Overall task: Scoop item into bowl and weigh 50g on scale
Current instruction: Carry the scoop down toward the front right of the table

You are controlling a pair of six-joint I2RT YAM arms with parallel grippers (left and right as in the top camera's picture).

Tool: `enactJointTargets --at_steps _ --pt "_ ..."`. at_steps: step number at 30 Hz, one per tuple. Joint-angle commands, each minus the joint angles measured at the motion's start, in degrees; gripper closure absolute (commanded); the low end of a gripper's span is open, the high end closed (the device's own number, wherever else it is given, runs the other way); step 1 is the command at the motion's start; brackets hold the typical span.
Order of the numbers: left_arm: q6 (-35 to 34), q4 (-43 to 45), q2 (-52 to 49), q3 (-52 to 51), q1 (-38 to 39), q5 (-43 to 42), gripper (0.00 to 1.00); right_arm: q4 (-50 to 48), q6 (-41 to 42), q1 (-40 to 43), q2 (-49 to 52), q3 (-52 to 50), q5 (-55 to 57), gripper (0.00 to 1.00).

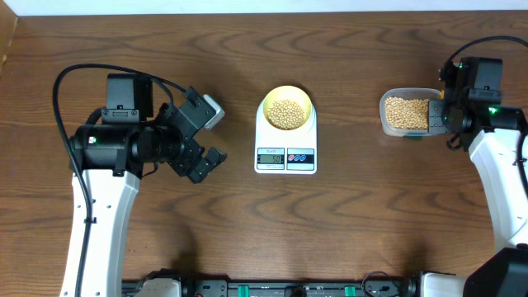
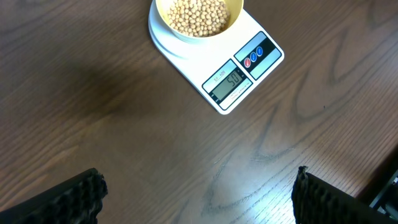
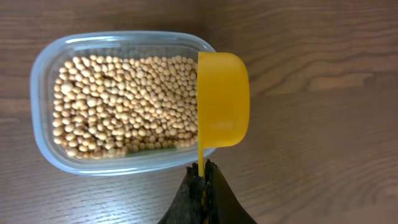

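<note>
I will swing my right gripper back from the tub (image 3: 43,87) next, then down to the table in front of the scale (image 1: 285,145), since the display shows the target weight.
The white scale (image 1: 285,145) stands at the table's middle with the pale-yellow bowl (image 1: 286,102) of beige beans (image 1: 286,114) on its platform. In the left wrist view the scale (image 2: 242,68) shows a lit display, and the bowl (image 2: 199,18) is at the top edge. My left gripper (image 1: 200,140) is open and empty, left of the scale. My right gripper (image 3: 204,177) is shut on the handle of a yellow scoop (image 3: 222,99), whose cup rests over the right rim of a clear tub (image 3: 43,87) of beans (image 3: 124,102).
The clear tub (image 1: 386,124) sits at the right of the table, under my right wrist. Bare wooden table lies between the tub and the scale and in front of both arms.
</note>
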State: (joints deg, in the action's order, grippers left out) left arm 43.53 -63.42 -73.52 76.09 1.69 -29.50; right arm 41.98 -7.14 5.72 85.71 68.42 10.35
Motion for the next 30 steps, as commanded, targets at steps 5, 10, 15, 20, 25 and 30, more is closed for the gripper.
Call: enactJointTargets --at_steps 5,10,15,20,25,30 --pt "0.4 -0.2 -0.1 0.0 -0.2 -0.5 0.02 2.1 3.5 -0.4 -6.4 0.2 -9.9 0.99" --pt "0.4 -0.2 -0.1 0.0 -0.2 -0.5 0.02 8.6 5.4 1.2 -14.6 0.1 -23.9 0.99" --pt "0.4 -0.2 -0.1 0.0 -0.2 -0.5 0.02 21.2 5.4 3.5 -18.2 0.0 -35.3 0.99" --pt "0.4 -0.2 -0.1 0.0 -0.2 -0.5 0.02 28.5 5.4 3.6 -18.2 -2.5 -38.6 0.99" --pt "0.4 -0.2 -0.1 0.0 -0.2 -0.5 0.02 22.3 7.0 3.6 -18.2 -13.1 -49.5 0.99" --pt "0.4 -0.2 -0.1 0.0 -0.2 -0.5 0.02 14.9 10.6 3.6 -18.2 -28.7 -60.0 0.99"
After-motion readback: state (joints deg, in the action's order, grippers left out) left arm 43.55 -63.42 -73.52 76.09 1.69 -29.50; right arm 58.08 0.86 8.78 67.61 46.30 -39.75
